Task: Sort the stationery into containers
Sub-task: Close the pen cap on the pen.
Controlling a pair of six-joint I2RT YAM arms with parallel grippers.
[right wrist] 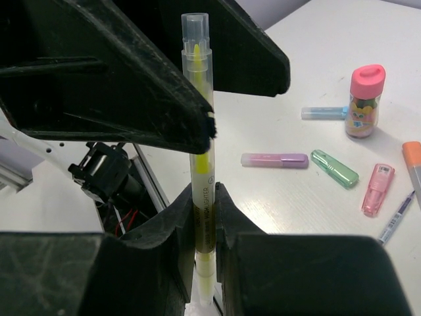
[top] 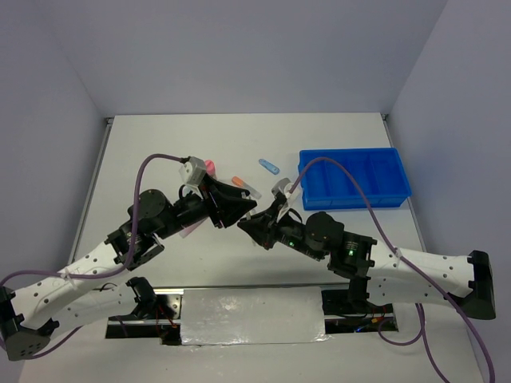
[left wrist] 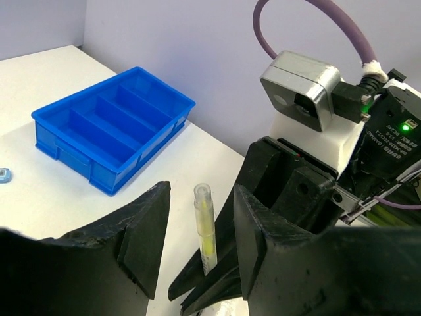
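Note:
The tray's empty nearest section (top: 319, 183) is outward of my right gripper and to its right in the top view, so I will swing over it, tilt down and release.
My right gripper (right wrist: 204, 217) is shut on a thin yellow highlighter (right wrist: 199, 131) and holds it upright above the table's middle. My left gripper (left wrist: 200, 217) is open, its jaws standing wide on either side of the highlighter's capped upper end (left wrist: 204, 227) without touching it. Both grippers meet in the top view, left (top: 243, 209) and right (top: 254, 222). The blue divided tray (top: 355, 199) stands at the far right. On the table lie lilac (right wrist: 274, 160), green (right wrist: 334, 168), pink (right wrist: 377, 189), blue (right wrist: 324, 112) and orange (right wrist: 412, 161) sticks, a grey pen (right wrist: 395, 224) and the pink-capped bottle (right wrist: 364, 101).
The tray (left wrist: 72, 155) shows no items in its compartments in the left wrist view. A blue stick (top: 269, 166) lies left of the tray. The bottle (top: 210, 166) and an orange stick (top: 237, 181) sit just behind the left arm. Walls close the table's far and side edges.

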